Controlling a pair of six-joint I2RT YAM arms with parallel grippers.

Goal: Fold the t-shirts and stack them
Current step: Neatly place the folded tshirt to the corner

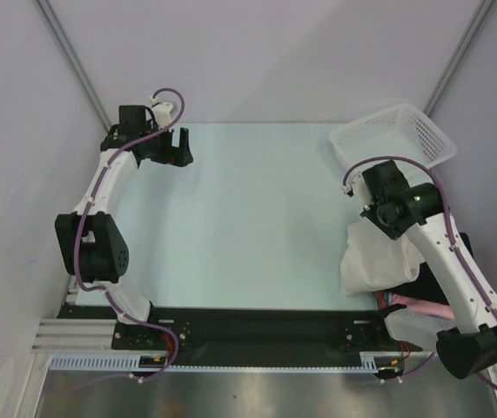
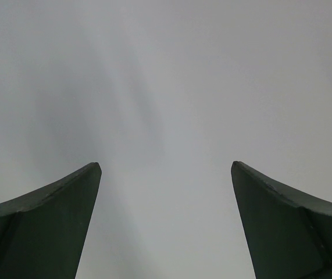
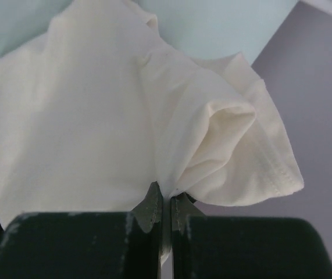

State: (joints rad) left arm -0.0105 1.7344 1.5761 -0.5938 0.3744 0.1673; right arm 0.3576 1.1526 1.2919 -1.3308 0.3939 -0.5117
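Note:
My right gripper moves to the right in the top view over the folded shirts next and releases the white t-shirt [image 1: 372, 259], since it hangs partly beside them.
The white t-shirt [image 1: 372, 259] hangs bunched over the table's right near side, pinched in my right gripper [image 1: 363, 225]. In the right wrist view the jaws [image 3: 167, 195] are shut on a fold of the shirt [image 3: 90, 116], next to a sleeve [image 3: 253, 157]. Under the hanging cloth, a black edge [image 1: 402, 289] and a pink strip [image 1: 422, 306] of folded shirts peek out, mostly hidden by the right arm. My left gripper [image 1: 177, 146] hovers at the table's far left corner, open. Nothing sits between its fingers [image 2: 166, 168].
A white mesh basket [image 1: 396, 138] stands at the far right corner, just behind the right wrist. The pale table top [image 1: 248, 218] spreads between the two arms. Grey walls close in on both sides.

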